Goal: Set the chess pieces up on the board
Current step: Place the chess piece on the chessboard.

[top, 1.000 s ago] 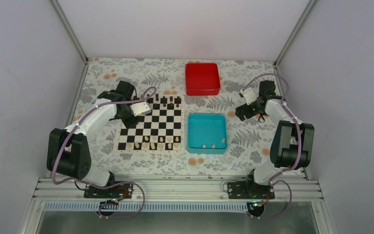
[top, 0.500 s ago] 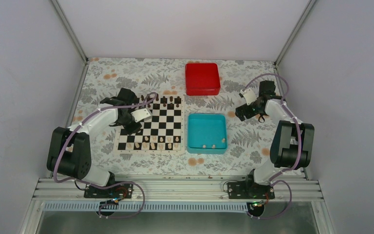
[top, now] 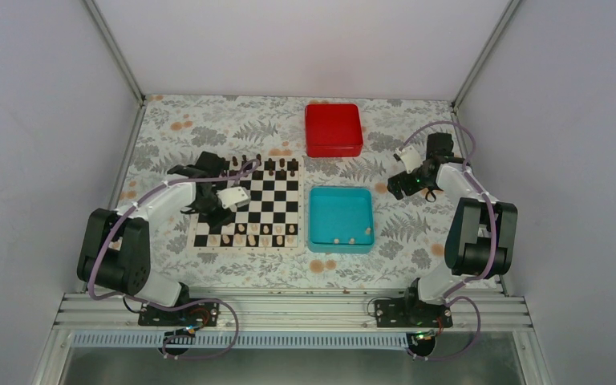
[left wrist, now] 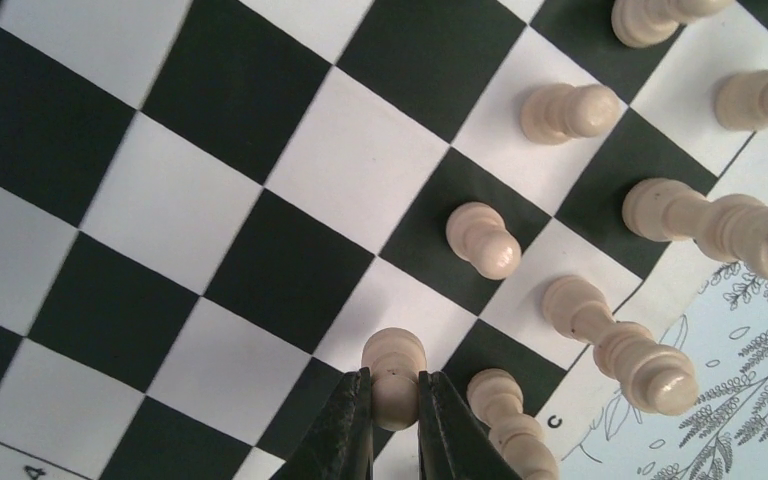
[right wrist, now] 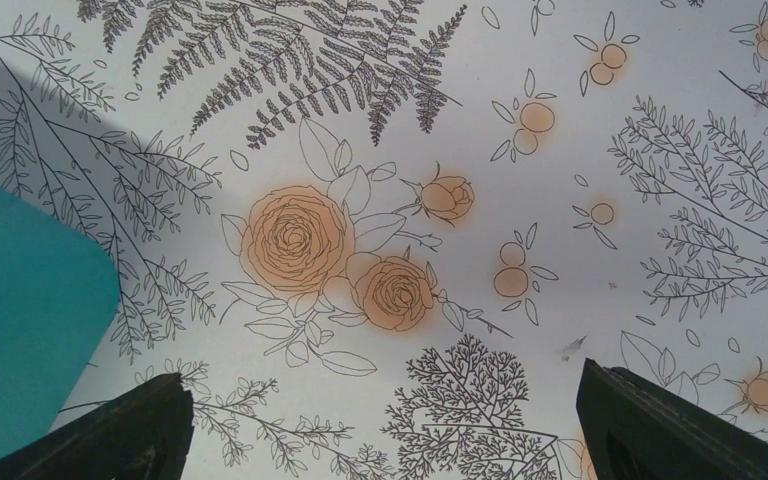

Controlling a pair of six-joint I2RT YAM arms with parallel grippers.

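Note:
The held pawn needs to go down next onto the empty white square (top: 228, 228) (left wrist: 388, 308) below, beside the nearest standing pawn, and the left gripper should release it there to continue the pawn row.
The board (top: 271, 207) lies left of centre, with pale chess pieces (top: 253, 233) along its near rows. My left gripper (top: 212, 215) hangs over the board's near left part. In the left wrist view it (left wrist: 394, 388) is shut on a pale pawn (left wrist: 394, 352), held upright over a white square of the board (left wrist: 210, 200). Other pale pieces (left wrist: 482, 240) stand to its right. My right gripper (top: 398, 188) is open over the cloth right of the teal tray, and its jaws (right wrist: 385, 425) hold nothing.
The teal tray (top: 340, 191) beside the board holds three pale pieces (top: 351, 239); its corner (right wrist: 20, 300) shows in the right wrist view. A red box (top: 333, 129) sits behind it. Dark chessmen (top: 270, 166) line the board's far edge. A floral cloth (top: 417, 233) covers the table.
My left arm has moved a little from the board's middle left part toward its near left part and lowered, still gripping the pawn. The right arm has not moved.

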